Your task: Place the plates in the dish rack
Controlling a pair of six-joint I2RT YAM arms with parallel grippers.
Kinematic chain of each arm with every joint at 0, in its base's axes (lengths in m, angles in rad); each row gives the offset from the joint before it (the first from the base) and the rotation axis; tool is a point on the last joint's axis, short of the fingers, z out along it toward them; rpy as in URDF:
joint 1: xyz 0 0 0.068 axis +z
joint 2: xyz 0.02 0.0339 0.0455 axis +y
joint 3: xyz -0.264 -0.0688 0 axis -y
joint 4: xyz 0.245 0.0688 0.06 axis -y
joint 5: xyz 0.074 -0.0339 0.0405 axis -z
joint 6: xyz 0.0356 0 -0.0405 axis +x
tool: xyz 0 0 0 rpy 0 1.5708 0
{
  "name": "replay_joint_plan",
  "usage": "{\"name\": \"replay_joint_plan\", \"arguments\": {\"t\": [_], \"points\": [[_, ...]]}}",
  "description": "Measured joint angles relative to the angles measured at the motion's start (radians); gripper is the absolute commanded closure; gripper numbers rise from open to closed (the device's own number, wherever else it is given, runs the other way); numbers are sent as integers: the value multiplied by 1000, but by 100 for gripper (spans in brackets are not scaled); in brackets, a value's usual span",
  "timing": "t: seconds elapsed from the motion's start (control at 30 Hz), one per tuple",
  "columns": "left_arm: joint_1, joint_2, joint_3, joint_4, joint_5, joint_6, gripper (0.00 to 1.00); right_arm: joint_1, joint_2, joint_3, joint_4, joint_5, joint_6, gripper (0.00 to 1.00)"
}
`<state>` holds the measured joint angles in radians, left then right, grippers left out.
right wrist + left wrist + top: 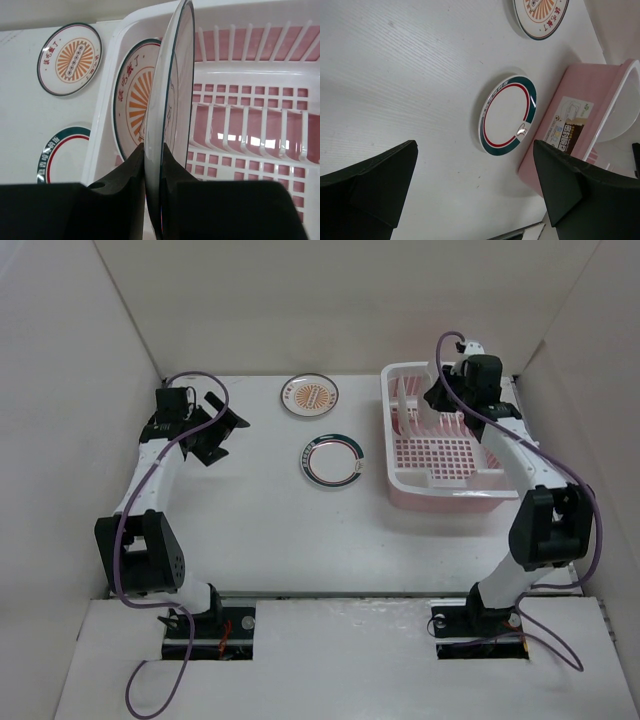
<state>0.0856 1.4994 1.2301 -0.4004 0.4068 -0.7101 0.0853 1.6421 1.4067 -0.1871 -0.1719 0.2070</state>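
My right gripper holds the white plate by its rim, still above the dividers, so it will lower the plate into the slot (417, 423) beside the standing orange-patterned plate and release the plate's rim.
My right gripper (154, 150) is shut on the rim of a white plate with a dark rim (172, 90), held upright and edge-on over the left end of the dish rack (250, 125). An orange-patterned plate (131, 100) stands upright in the rack just behind it. In the top view the right gripper (437, 398) is over the rack's (470, 490) far left part. A second orange-patterned plate (309, 396) and a dark-ringed plate (332, 461) lie flat on the table. My left gripper (215, 430) is open and empty, left of both plates.
The rack is white-rimmed with a pink grid floor and white dividers (235, 140); its pink side wall with a label shows in the left wrist view (570, 132). White walls enclose the table on three sides.
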Motion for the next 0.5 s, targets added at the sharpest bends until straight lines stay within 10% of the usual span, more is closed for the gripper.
{"name": "replay_joint_plan", "arguments": {"t": [0.5], "points": [[0,2,0,0,2,11,0,0,70,10,34,9,-8,100]]}}
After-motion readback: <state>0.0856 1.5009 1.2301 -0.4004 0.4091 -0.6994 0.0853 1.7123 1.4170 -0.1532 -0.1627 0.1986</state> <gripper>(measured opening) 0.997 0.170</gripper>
